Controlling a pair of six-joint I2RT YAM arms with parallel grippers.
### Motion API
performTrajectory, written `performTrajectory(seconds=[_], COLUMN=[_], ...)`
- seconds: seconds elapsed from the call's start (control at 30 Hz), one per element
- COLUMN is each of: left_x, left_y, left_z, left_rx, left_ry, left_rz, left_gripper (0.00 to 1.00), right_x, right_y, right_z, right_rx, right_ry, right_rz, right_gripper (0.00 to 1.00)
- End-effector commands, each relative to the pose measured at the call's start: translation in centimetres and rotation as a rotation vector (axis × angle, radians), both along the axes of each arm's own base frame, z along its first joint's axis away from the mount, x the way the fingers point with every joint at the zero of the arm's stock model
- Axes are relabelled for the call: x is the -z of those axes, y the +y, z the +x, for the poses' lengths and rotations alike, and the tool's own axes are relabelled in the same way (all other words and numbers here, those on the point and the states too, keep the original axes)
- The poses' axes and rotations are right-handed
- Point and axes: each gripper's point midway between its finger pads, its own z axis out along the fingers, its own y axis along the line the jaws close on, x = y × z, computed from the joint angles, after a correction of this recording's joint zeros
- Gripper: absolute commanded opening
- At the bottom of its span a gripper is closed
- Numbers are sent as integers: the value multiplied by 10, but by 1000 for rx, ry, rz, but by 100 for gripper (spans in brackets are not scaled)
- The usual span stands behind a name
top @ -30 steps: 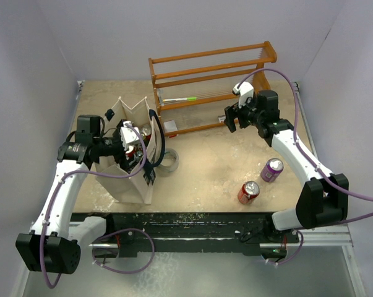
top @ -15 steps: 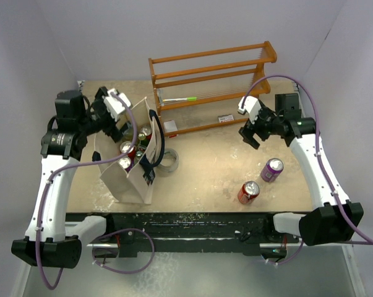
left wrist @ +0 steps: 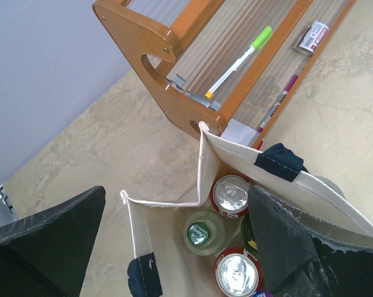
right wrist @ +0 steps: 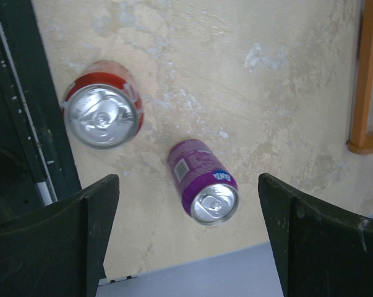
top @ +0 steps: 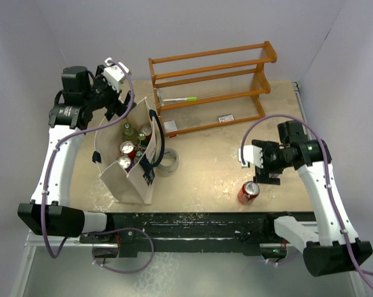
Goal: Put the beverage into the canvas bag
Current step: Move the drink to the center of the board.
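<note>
The robot's right gripper should move back and to the left in the top view, then lower around the red can's upper end (top: 251,188), because the can stands outside the bag (top: 133,182).
The cream canvas bag (top: 133,182) with navy handles stands at the left and holds several cans and a green-capped bottle (left wrist: 201,232). My left gripper (top: 116,104) is open and empty, above the bag's far end; in the left wrist view (left wrist: 177,193) I look down into the bag (left wrist: 164,204). My right gripper (top: 265,167) is open above an upright purple can (right wrist: 205,183), which stands below its fingers (right wrist: 99,216). The top view hides that can under the gripper. A red can (top: 248,192) stands just left of it, also in the right wrist view (right wrist: 102,115).
An orange-brown wooden rack (top: 211,80) stands at the back, with a green-capped pen (left wrist: 237,62) on its lower shelf. A tape roll (top: 168,162) lies right of the bag. The table's dark front edge (right wrist: 19,124) is close to the red can.
My left gripper has risen out of the bag and moved back to the far left, empty. My right arm has swung from the rack toward the front, over the purple can.
</note>
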Motion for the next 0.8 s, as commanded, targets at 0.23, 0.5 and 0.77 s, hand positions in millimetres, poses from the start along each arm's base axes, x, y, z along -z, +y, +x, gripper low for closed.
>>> performTrajectory(seconds=[0.23,0.5,0.77], left_x=[-29,-21,-15], left_y=[-16,-19,-26], left_z=[8,9,7], left_rx=[35,41,58], left_ry=[-64,-35,-18], left_rz=[-57,-63,-72], left_gripper=[99,99,99], right_x=[43,65,80], right_y=[7,15,22], right_z=[-23,-45,-44], right_rx=[-131,-174,-156], right_ry=[175,252,284], right_rz=[-60,-45,-31], right_gripper=[92,92,89])
